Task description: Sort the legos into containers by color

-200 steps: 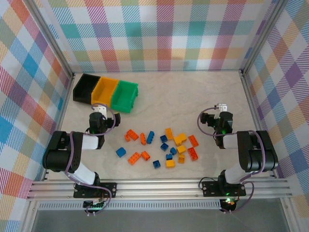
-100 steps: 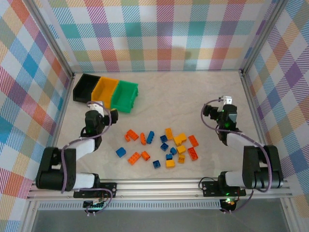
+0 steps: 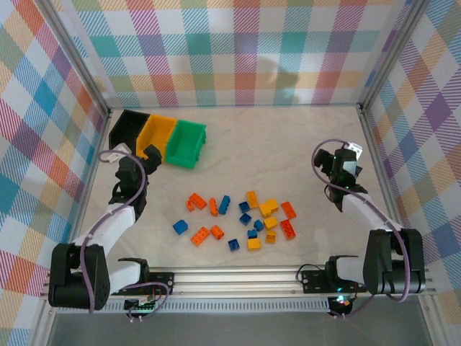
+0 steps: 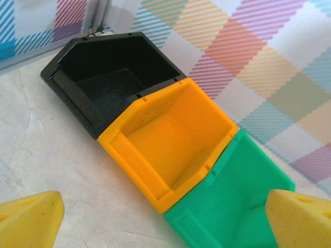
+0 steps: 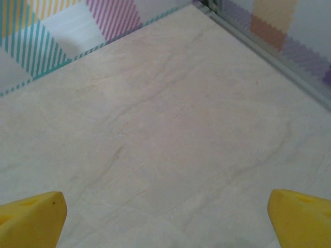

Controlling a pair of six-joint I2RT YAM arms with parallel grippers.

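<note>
The yellow-orange and green sides meet below and outward of my left gripper. It will next reach outward and lower its fingers astride them, into both empty bins.
The legos, in orange, yellow and blue, lie scattered on the table's near middle. The containers stand in a row at the back left: black, yellow-orange and green. All three are empty in the left wrist view: black, yellow-orange, green. My left gripper hangs open just in front of the bins, yellow fingertips wide apart. My right gripper is open over bare table at the right, far from the bricks, with nothing between its fingertips.
The table is a pale marbled surface. Checked walls and metal rails close it in on three sides, with the right rail close to my right gripper. The arm bases sit on the rail at the near edge.
Both arms have stretched out from their bases. The left gripper has moved back and left towards the bins. The right gripper has moved back and to the right. Both stay open.
</note>
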